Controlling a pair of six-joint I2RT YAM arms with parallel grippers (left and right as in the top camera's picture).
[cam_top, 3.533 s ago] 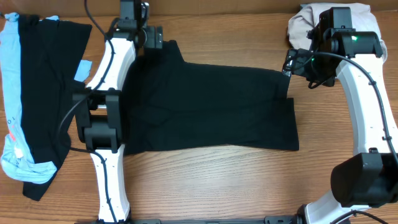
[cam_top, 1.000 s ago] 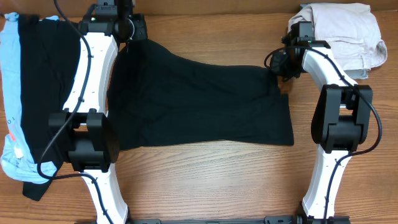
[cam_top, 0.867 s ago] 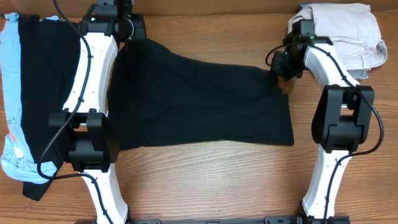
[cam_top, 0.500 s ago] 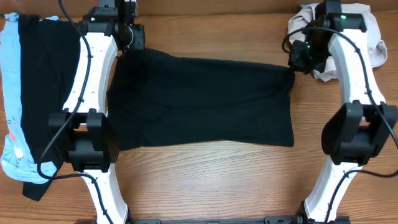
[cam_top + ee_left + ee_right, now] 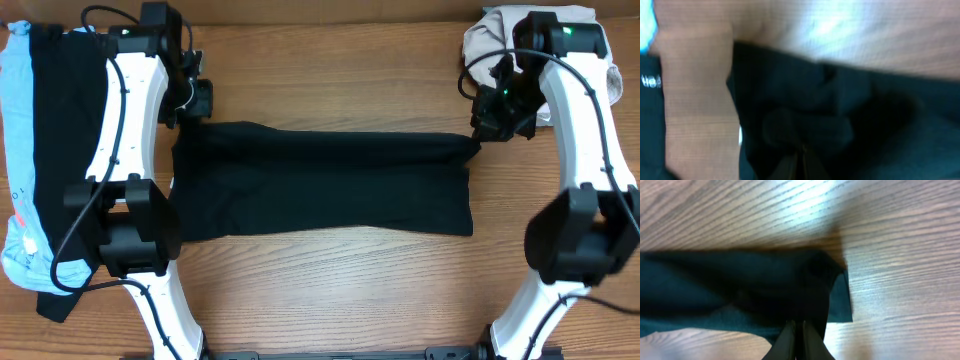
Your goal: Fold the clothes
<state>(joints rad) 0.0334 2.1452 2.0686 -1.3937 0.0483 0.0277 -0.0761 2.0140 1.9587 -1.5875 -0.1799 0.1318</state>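
Observation:
The robot's right gripper will next move back and down toward the black garment's near corner (image 5: 460,225) (image 5: 842,314) to let go of the held cloth.
A black garment (image 5: 320,185) lies spread across the middle of the wooden table, its far edge lifted and drawn toward the front. My left gripper (image 5: 193,108) is shut on the garment's far left corner (image 5: 805,130). My right gripper (image 5: 487,128) is shut on the far right corner (image 5: 815,280). In both wrist views the fingers pinch bunched black cloth, with the rest of the fabric hanging below. A pile of black and light blue clothes (image 5: 50,150) lies at the left edge. A beige folded garment (image 5: 500,30) sits at the far right corner.
Bare wood table (image 5: 330,290) runs along the front below the black garment. The left arm's base (image 5: 135,235) stands beside the garment's left edge, the right arm's base (image 5: 580,245) off its right edge.
Both grippers have pulled the garment's far edge toward the front, folding it over the lower half. The visible cloth has become a narrower band.

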